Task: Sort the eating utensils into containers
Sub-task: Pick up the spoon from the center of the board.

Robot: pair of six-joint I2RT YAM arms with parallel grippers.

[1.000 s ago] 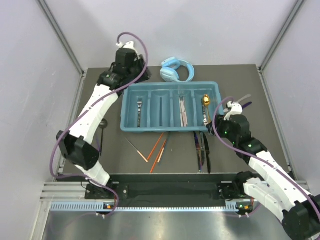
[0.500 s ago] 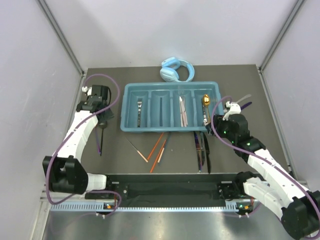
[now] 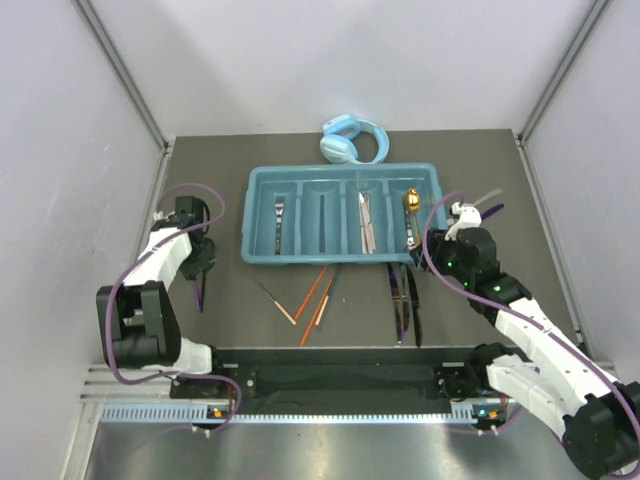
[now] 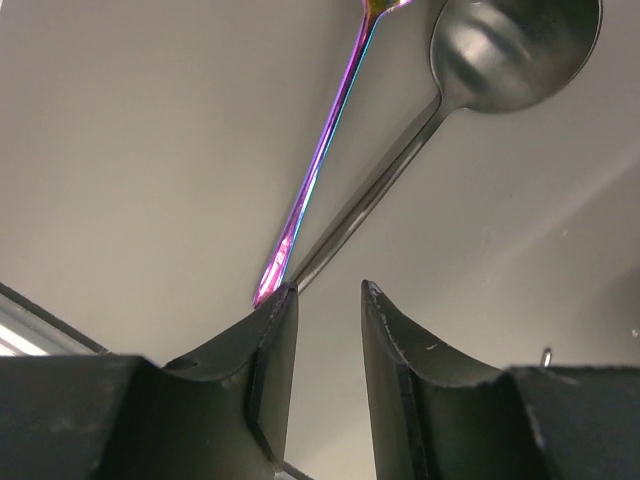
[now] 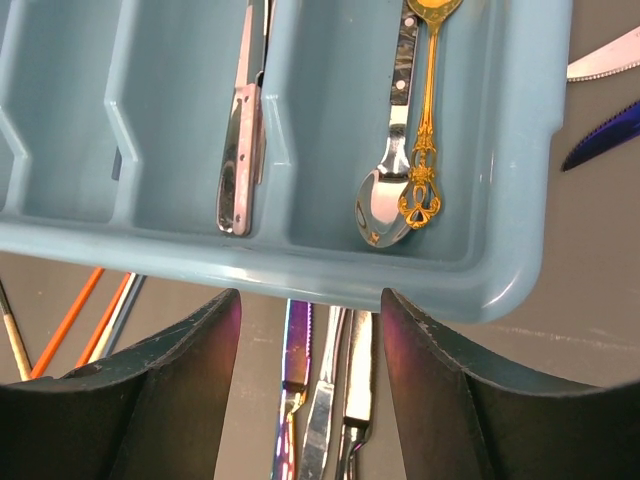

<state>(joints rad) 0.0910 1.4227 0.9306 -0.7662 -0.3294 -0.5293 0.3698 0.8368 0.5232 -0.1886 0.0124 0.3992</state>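
Observation:
My open fingers are by the opposite end. So the left gripper moves outward along the purple handle (image 4: 310,190) onto the thin neck at its gold end (image 4: 374,11) next.
The teal tray (image 3: 258,215) holds a fork (image 3: 279,215), silver knives (image 3: 365,225), a gold spoon (image 5: 430,100) and a silver spoon (image 5: 385,210). My left gripper (image 3: 200,258) hovers left of the tray, open and empty (image 4: 328,290). Just ahead of it lie a purple utensil handle (image 4: 310,190) and a dark spoon (image 4: 510,55), and its left fingertip (image 4: 275,310) is at the end of the purple handle. My right gripper (image 3: 425,258) stands open (image 5: 310,305) at the tray's near right corner, above a purple knife (image 5: 298,350) and two silver knives (image 5: 340,370).
Orange chopsticks (image 3: 318,295) and a thin stick (image 3: 272,298) lie in front of the tray. Light blue headphones (image 3: 352,140) sit behind it. Two more knives (image 5: 600,60) poke out past the tray's right end. Grey walls enclose the table.
My left arm has swung from the tray's far left corner to the table's left side and come down over the spoon and purple utensil. The right arm has hardly moved.

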